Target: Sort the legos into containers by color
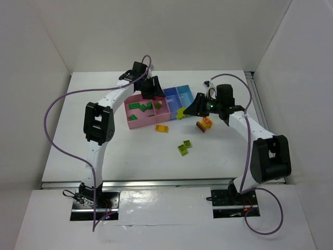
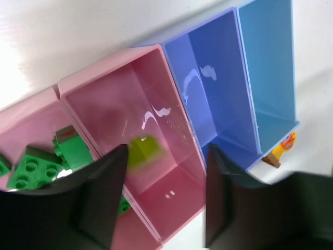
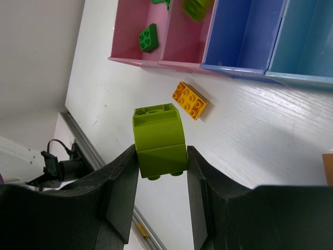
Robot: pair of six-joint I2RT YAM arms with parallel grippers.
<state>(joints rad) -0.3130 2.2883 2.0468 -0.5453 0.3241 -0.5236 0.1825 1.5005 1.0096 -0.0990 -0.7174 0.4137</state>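
The right gripper should next go over the narrow pink bin (image 3: 186, 40), which is to the gripper's left in the top view, and release the lego, because lime-green is inside.
Four joined bins stand mid-table: wide pink (image 1: 136, 121), narrow pink (image 1: 162, 112), violet-blue (image 1: 170, 96), light blue (image 1: 184, 92). Dark green legos (image 1: 139, 107) lie in the wide pink bin. My left gripper (image 1: 151, 89) hovers open over the narrow pink bin (image 2: 171, 198); a blurred lime-green lego (image 2: 143, 151) is inside it, clear of the fingers. My right gripper (image 3: 161, 156) is shut on a lime-green lego (image 3: 158, 139), held above the table in front of the bins (image 1: 180, 113). An orange-yellow lego (image 1: 162, 128) and two lime-green legos (image 1: 183, 147) lie on the table.
A brown-orange piece (image 1: 204, 124) lies on the table under my right arm, in front of the light blue bin (image 2: 270, 67). White walls enclose the table on three sides. The violet-blue bin (image 2: 213, 88) shows nothing inside.
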